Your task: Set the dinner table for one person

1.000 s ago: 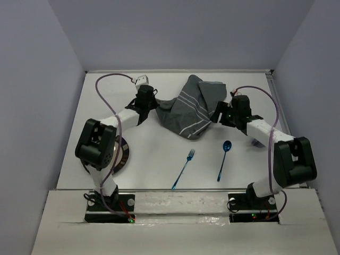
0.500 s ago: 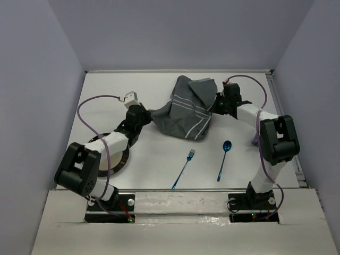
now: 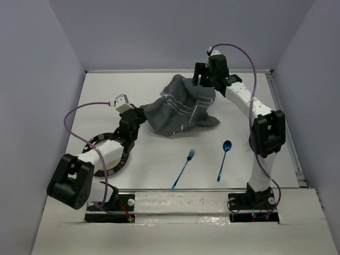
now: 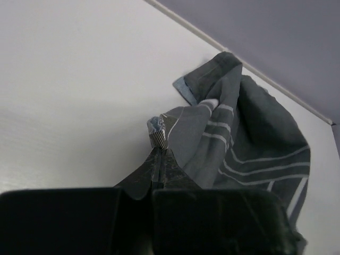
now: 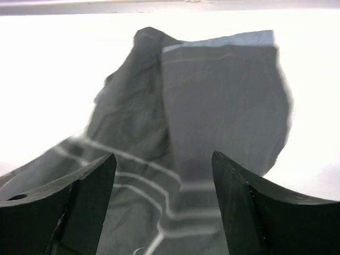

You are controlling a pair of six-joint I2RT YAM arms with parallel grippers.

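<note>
I next need to move my right gripper back and down onto the placemat's loose corner nearest the spoon and close it, while my left gripper pinches one end of the placemat [image 3: 180,109].
The white dinner table [image 3: 159,154] bears a crumpled dark grey striped placemat [image 3: 180,109] at the far middle. My left gripper [image 3: 142,113] is shut on the placemat's left corner; in the left wrist view the pinched corner [image 4: 161,130] sticks out past the closed fingertips, and the rest of the cloth [image 4: 249,133] trails to the right. My right gripper [image 3: 205,81] is open over the placemat's far right part. In the right wrist view its fingers [image 5: 85,191] stand wide apart above the cloth [image 5: 218,101], holding nothing.
A blue fork [image 3: 184,169] and a blue spoon [image 3: 223,159] lie near the front middle. A dark-rimmed plate [image 3: 121,159] sits at the front left, partly under my left arm. Grey walls close in the table on three sides.
My left gripper has pulled the placemat's corner to the left and nearer. My right gripper has swung from the cloth's right edge to its far side and now stands open.
</note>
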